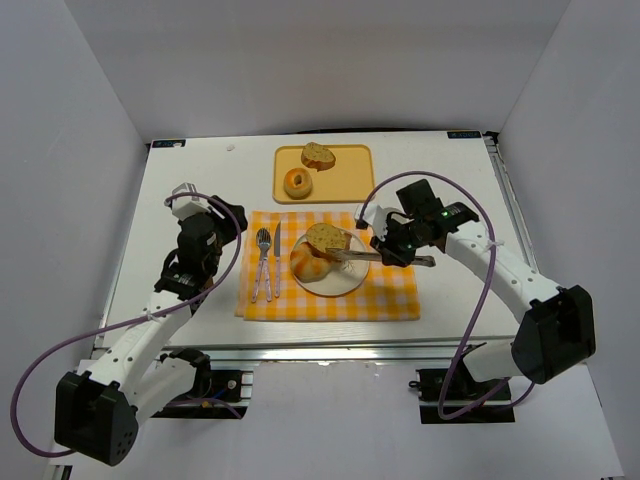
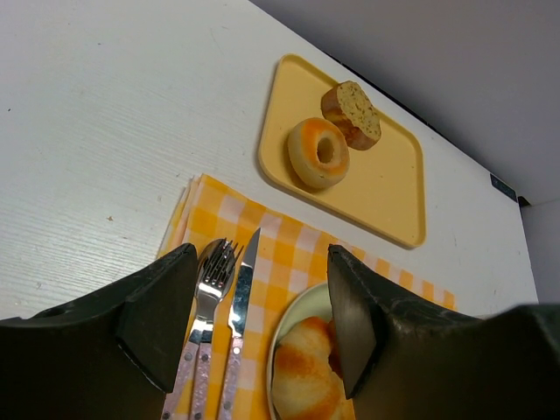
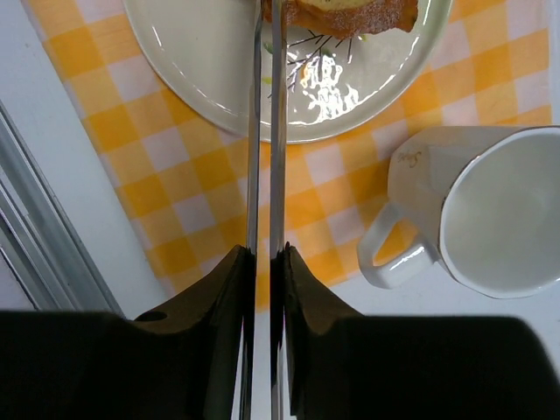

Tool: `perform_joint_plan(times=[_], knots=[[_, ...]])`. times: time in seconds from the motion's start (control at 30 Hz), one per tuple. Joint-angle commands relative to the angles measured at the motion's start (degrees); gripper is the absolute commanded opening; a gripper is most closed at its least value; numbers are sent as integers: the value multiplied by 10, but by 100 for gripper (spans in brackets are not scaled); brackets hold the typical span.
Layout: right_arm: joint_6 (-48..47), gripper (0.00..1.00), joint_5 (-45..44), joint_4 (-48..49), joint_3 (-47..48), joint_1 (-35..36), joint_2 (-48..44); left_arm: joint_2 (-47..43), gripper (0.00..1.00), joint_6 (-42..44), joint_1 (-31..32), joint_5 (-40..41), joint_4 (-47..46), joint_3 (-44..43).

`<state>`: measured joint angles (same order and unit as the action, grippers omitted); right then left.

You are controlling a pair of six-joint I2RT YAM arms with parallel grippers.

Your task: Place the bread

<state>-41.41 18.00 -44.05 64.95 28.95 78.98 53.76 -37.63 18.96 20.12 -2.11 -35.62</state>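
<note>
The bread slice is on the plate (image 1: 336,283), so I will move my right gripper to the right in the top view and down, and let go of the tongs on the bare tabletop.
A slice of bread (image 1: 326,237) sits at the tips of metal tongs (image 1: 362,256) over the far side of a white plate (image 1: 336,283), next to a glazed roll (image 1: 307,265). My right gripper (image 1: 388,250) is shut on the tongs' handles. In the right wrist view the gripper (image 3: 265,258) pinches the two tong arms (image 3: 278,131), which run up to the bread (image 3: 350,13) above the plate (image 3: 219,70). My left gripper (image 1: 203,236) hovers open and empty left of the placemat. In its own view, the left gripper (image 2: 262,267) looks down on fork and knife.
A yellow tray (image 1: 352,172) at the back holds another bread slice (image 1: 318,155) and a bagel (image 1: 298,183). A fork (image 1: 262,262) and knife (image 1: 275,258) lie on the yellow checked cloth (image 1: 390,295). A white mug (image 3: 490,219) stands right of the plate.
</note>
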Motion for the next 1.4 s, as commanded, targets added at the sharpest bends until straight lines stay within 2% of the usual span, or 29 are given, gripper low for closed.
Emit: perform_joint_plan(times=[0.0, 0.07, 0.1, 0.57, 1.0, 1.03, 1.1, 1.17, 1.2, 1.23, 1.37], knots=[[10, 27, 27, -5, -4, 0, -16, -1, 71, -6, -2, -7, -12, -11], [11, 37, 26, -2, -11, -1, -20, -2, 71, -8, -2, -8, -12, -10], [11, 39, 26, -2, -12, 0, -22, -3, 71, -9, -2, -8, -13, -9], [20, 43, 10, 8, 24, -8, -42, -5, 71, -8, -2, -10, -9, -13], [41, 28, 41, 15, 85, -18, -50, -13, 70, -11, -2, -11, -5, -15], [50, 26, 40, 23, 88, -25, -50, -13, 70, -11, -2, -10, -4, -16], [88, 11, 53, 55, 104, -72, -43, -14, 68, -11, -2, -11, -6, -16], [130, 0, 59, 87, 122, -142, -32, -11, 63, -12, -2, -17, -12, -16], [142, 0, 67, 99, 127, -164, -22, -8, 60, -12, -2, -21, -16, -16], [152, 0, 73, 110, 128, -211, -16, -5, 49, -11, -2, -29, -20, -16], [226, 0, 75, 191, 89, -315, 3, 9, 26, -7, -2, -50, -29, -22]])
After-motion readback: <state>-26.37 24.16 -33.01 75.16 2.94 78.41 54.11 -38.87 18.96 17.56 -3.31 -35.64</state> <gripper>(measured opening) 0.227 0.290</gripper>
